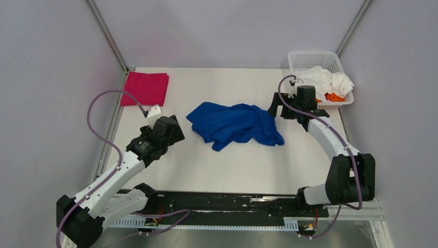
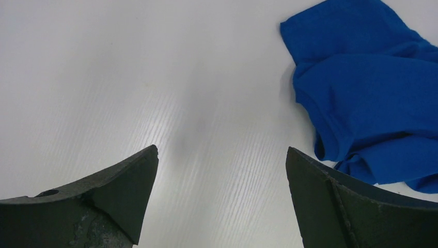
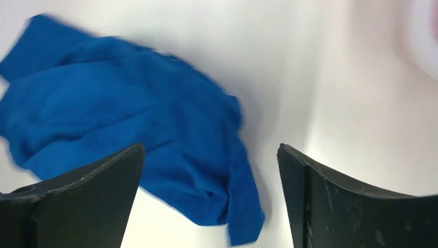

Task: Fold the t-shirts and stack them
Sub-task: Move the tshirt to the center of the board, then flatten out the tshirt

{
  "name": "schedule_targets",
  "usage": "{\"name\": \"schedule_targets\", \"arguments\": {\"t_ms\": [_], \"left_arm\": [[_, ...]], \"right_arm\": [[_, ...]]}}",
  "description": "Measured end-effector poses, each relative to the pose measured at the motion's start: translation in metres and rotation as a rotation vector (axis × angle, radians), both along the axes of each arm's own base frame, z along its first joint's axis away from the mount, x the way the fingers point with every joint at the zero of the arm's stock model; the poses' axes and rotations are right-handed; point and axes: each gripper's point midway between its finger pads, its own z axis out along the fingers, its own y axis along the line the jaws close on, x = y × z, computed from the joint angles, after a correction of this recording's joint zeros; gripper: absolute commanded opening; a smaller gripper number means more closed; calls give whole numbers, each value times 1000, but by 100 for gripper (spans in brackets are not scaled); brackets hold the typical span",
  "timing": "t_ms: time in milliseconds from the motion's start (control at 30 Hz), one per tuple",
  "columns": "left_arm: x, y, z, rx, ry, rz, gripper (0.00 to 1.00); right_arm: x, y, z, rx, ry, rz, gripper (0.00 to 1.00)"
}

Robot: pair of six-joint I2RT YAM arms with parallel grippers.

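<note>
My left gripper moves outward, down and to the right in the top view onto the blue shirt's corner nearest the pink shirt next, since that corner juts free.
A crumpled royal blue t-shirt point(image 1: 235, 124) lies in the middle of the white table point(image 1: 217, 165). At the back left corner rests a folded magenta-pink t-shirt point(image 1: 145, 88). White t-shirts point(image 1: 325, 80) and an orange one point(image 1: 335, 96) are heaped in the basket point(image 1: 312, 54). My left gripper point(image 1: 178, 130) hovers just left of the blue shirt, open and empty point(image 2: 222, 150), with the shirt point(image 2: 372, 88) at its upper right. My right gripper point(image 1: 275, 107) stands open point(image 3: 210, 146) at the blue shirt's right end, the cloth point(image 3: 119, 103) lying loose below it.
The white lattice basket stands at the back right corner, close behind the right arm's wrist. Grey walls enclose the table at the left, back and right. A black rail point(image 1: 222, 201) with the arm bases runs along the near edge.
</note>
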Motion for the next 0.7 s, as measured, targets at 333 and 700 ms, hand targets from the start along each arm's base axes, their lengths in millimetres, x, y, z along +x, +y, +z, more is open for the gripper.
{"name": "schedule_targets", "arguments": {"t_ms": [333, 700], "left_arm": [[8, -31, -36, -63, 128, -98, 100], [73, -46, -96, -307, 256, -97, 93]], "right_arm": [[-20, -61, -5, -38, 45, -407, 100], [-71, -83, -56, 11, 174, -634, 100]]}}
